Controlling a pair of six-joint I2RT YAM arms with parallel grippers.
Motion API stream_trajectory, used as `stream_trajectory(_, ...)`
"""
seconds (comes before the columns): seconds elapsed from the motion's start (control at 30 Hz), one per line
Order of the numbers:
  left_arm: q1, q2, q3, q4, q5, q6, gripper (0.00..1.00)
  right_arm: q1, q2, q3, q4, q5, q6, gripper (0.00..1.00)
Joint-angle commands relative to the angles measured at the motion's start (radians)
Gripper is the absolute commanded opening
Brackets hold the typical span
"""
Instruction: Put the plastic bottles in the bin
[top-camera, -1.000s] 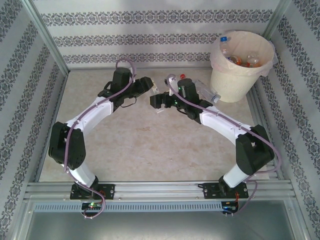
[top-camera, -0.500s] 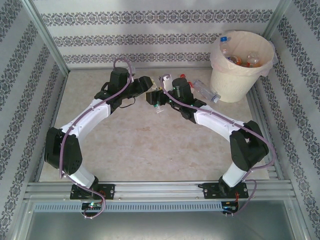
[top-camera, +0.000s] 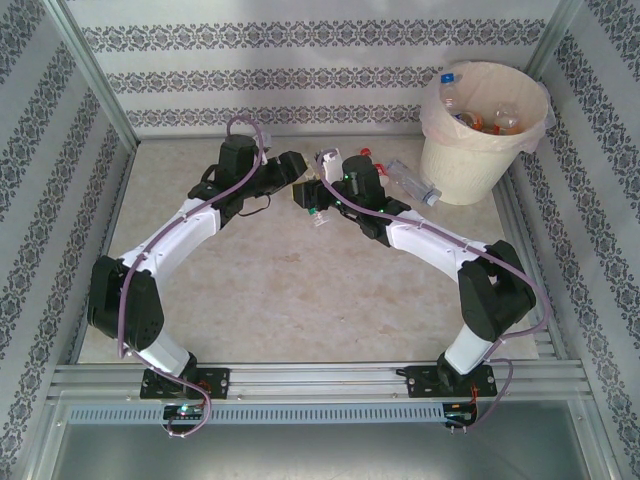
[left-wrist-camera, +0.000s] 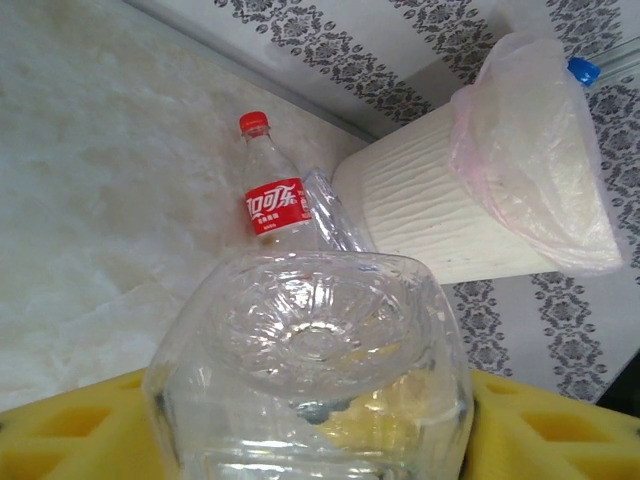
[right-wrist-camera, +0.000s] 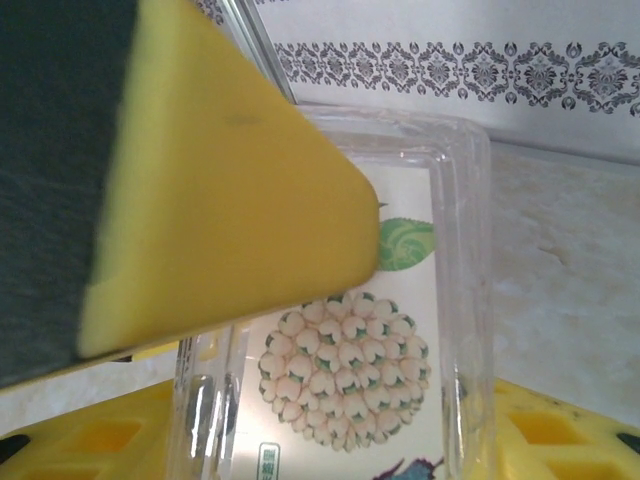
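I will next swing my right gripper outward past the cola bottle, over the bin's opening (top-camera: 492, 96), and let go of the square bottle, because that opening is outward of my gripper.
A clear square plastic bottle (left-wrist-camera: 310, 340) with a white flower label (right-wrist-camera: 345, 370) hangs over the table's back middle, between both grippers. My left gripper (left-wrist-camera: 310, 420) has a yellow finger on each side of the bottle's base. My right gripper (right-wrist-camera: 340, 430) has its fingers against the labelled sides, with a left finger (right-wrist-camera: 220, 170) overlapping from above. The two grippers meet in the top view, left gripper (top-camera: 297, 175) and right gripper (top-camera: 312, 198). A red-labelled cola bottle (left-wrist-camera: 272, 190) lies on its side behind, and a clear bottle (top-camera: 412, 180) lies beside the bin (top-camera: 470, 160). Several bottles (top-camera: 480, 118) lie inside the bin.
The bin's bag liner (left-wrist-camera: 530, 150) hangs over its rim at the back right corner. Patterned walls close the back and both sides. A metal rail (top-camera: 320, 378) runs along the near edge by the arm bases.
My right arm has swung left to the bottle in my left gripper, and its jaws have closed in around it. The left arm has hardly moved.
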Motion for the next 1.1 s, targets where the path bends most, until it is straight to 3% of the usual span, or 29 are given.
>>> stream_trajectory(0.0,-0.006,-0.055,-0.01,0.078,0.075,0.013,0.82,-0.014,-0.017,0.018,0.032,-0.015,0.007,0.5)
stream_trajectory(0.1,-0.006,-0.082,-0.032,0.118,0.077,0.025,0.98,-0.054,-0.033,0.005,0.032,-0.014,0.063,0.5)
stream_trajectory(0.13,-0.007,-0.098,-0.048,0.132,0.068,0.026,1.0,-0.074,-0.044,-0.006,0.039,-0.018,0.085,0.49)
stream_trajectory(0.43,-0.006,-0.221,-0.173,0.117,-0.098,0.052,1.0,-0.268,-0.165,-0.059,0.01,0.023,0.152,0.48)
stream_trajectory(0.67,-0.005,-0.252,-0.235,0.09,-0.207,0.094,1.0,-0.459,-0.193,0.027,0.006,0.065,0.312,0.49)
stream_trajectory(0.8,-0.005,-0.235,-0.226,0.043,-0.193,0.157,1.0,-0.559,-0.143,0.142,0.003,0.094,0.449,0.49)
stream_trajectory(1.07,-0.004,-0.231,-0.275,0.037,-0.231,0.15,1.0,-0.706,0.062,0.429,-0.005,0.169,0.747,0.49)
